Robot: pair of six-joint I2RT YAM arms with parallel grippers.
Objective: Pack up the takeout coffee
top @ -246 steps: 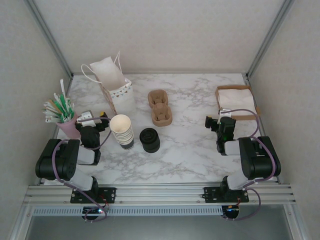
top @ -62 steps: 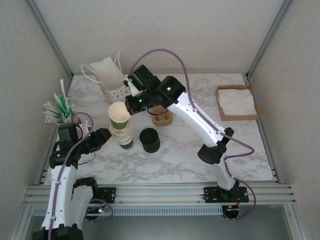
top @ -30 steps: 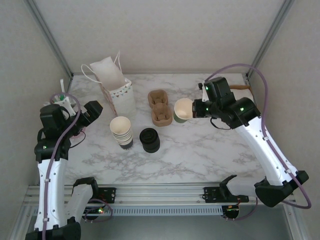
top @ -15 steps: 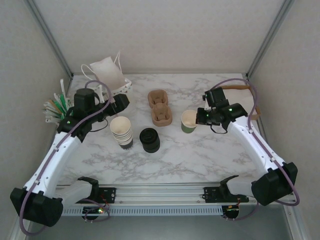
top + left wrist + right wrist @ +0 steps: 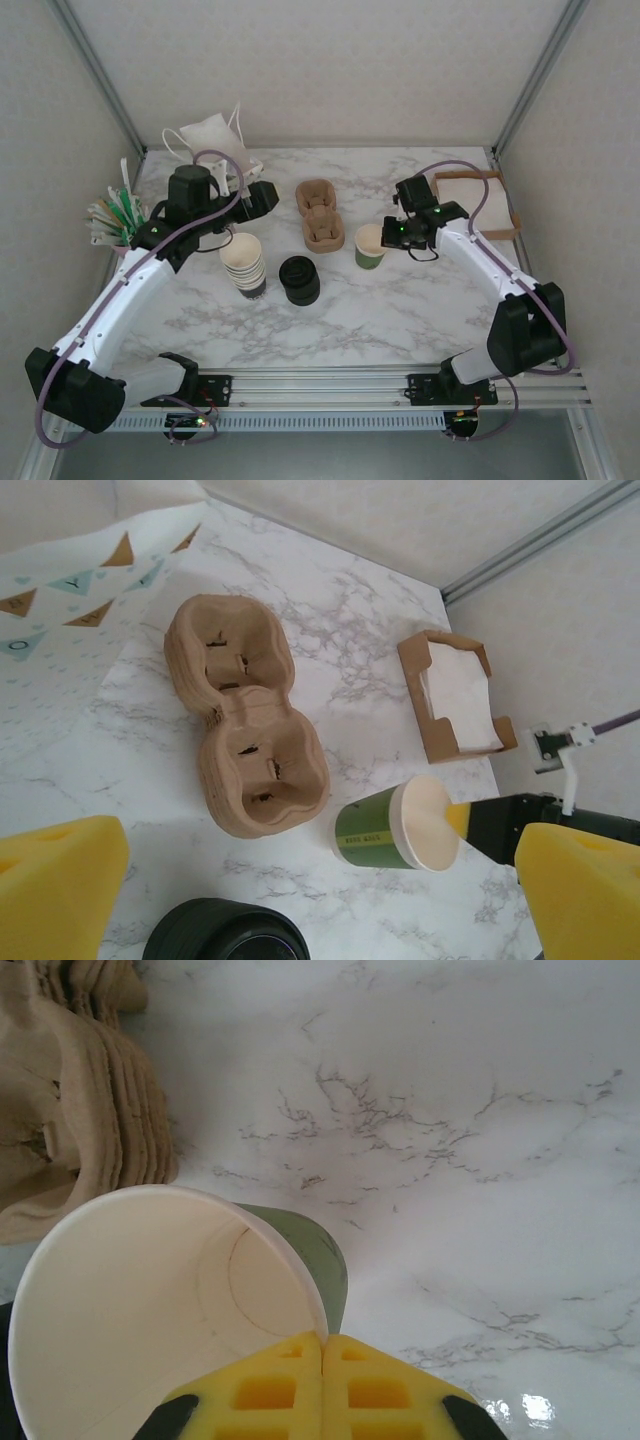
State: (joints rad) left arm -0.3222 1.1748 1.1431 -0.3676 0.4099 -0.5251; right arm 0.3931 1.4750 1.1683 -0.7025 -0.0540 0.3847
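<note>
My right gripper eases down next to settle the cup on the clear marble beside the carrier and release its rim, since that spot lies below the gripper.
An olive-green paper cup (image 5: 369,246) stands upright on the marble table, just right of the brown pulp cup carrier (image 5: 320,214). Its top is open, with a cream inside and no lid on it. My right gripper (image 5: 388,233) is shut on the cup's right rim; in the right wrist view the yellow pads (image 5: 280,1390) pinch the rim of the cup (image 5: 318,1250). My left gripper (image 5: 262,197) hangs open above the table left of the carrier. The left wrist view shows the left gripper (image 5: 320,880) with its pads far apart, looking down on the carrier (image 5: 245,725) and cup (image 5: 385,830).
A stack of black lids (image 5: 299,279) and a taller cream stack of lidless cups (image 5: 243,262) stand front left of the carrier. A white paper bag (image 5: 225,160) stands at the back left, a pink cup of stirrers (image 5: 118,222) at the left edge, and a napkin box (image 5: 470,200) at the right.
The right gripper carried the green cup from the cup stack to the table right of the carrier, ending slightly left. The left arm swung up and right toward the carrier.
</note>
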